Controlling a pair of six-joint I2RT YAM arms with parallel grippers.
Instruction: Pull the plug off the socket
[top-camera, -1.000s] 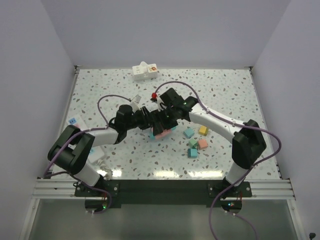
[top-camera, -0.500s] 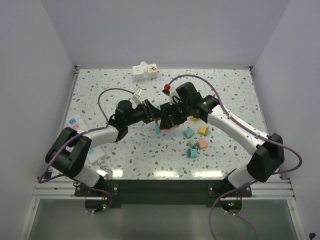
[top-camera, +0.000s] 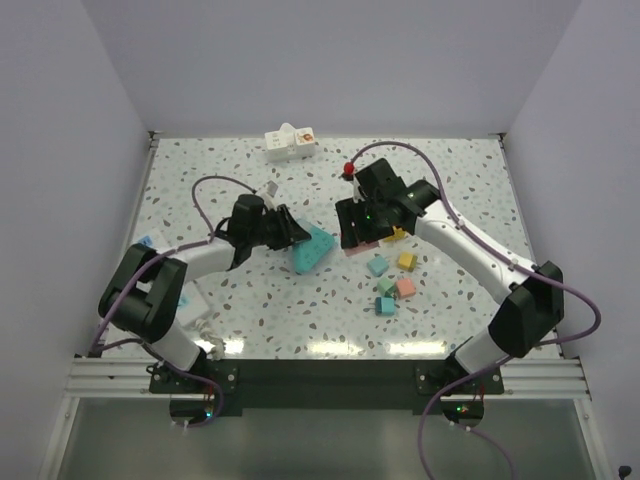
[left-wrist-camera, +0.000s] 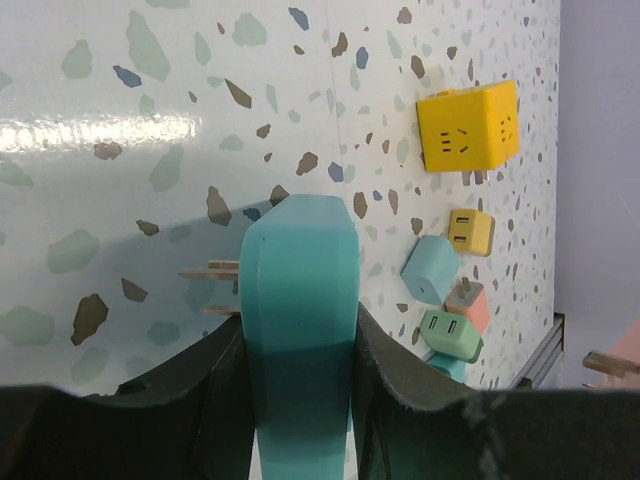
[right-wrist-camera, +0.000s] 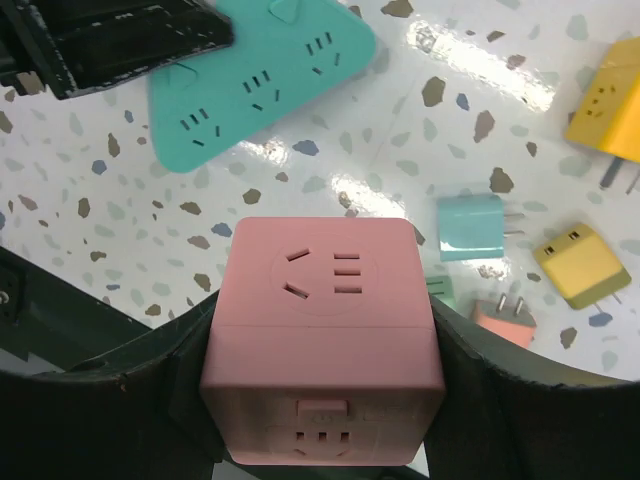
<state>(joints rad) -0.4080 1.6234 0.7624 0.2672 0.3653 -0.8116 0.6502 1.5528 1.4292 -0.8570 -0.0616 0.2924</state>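
Next, my right gripper will move away from the teal block and down between the small teal and yellow plugs (top-camera: 393, 263) (right-wrist-camera: 525, 244).
My left gripper (top-camera: 290, 232) is shut on the edge of a teal triangular socket block (top-camera: 311, 249), which is held up above the table's middle. In the left wrist view the block (left-wrist-camera: 298, 300) stands edge-on between my fingers (left-wrist-camera: 395, 380), metal prongs showing on its left. My right gripper (top-camera: 362, 230) is shut on a pink cube plug (top-camera: 364, 242), held apart to the right of the teal block. In the right wrist view the pink cube (right-wrist-camera: 322, 340) fills the jaws, and the teal block (right-wrist-camera: 262, 80) lies beyond it with the left gripper (right-wrist-camera: 120, 40) on it.
Several small loose plugs lie right of centre: teal (top-camera: 377, 266), yellow (top-camera: 406, 261), salmon (top-camera: 405, 287), green (top-camera: 385, 285). A yellow cube (left-wrist-camera: 470, 125) lies beyond the teal block. A white power strip (top-camera: 290, 142) sits at the back wall. A small blue-white item (top-camera: 147, 242) lies at left.
The pink cube and teal block were together between both grippers. Now they are apart: the right gripper has moved back and right with the pink cube, the left keeps the teal block.
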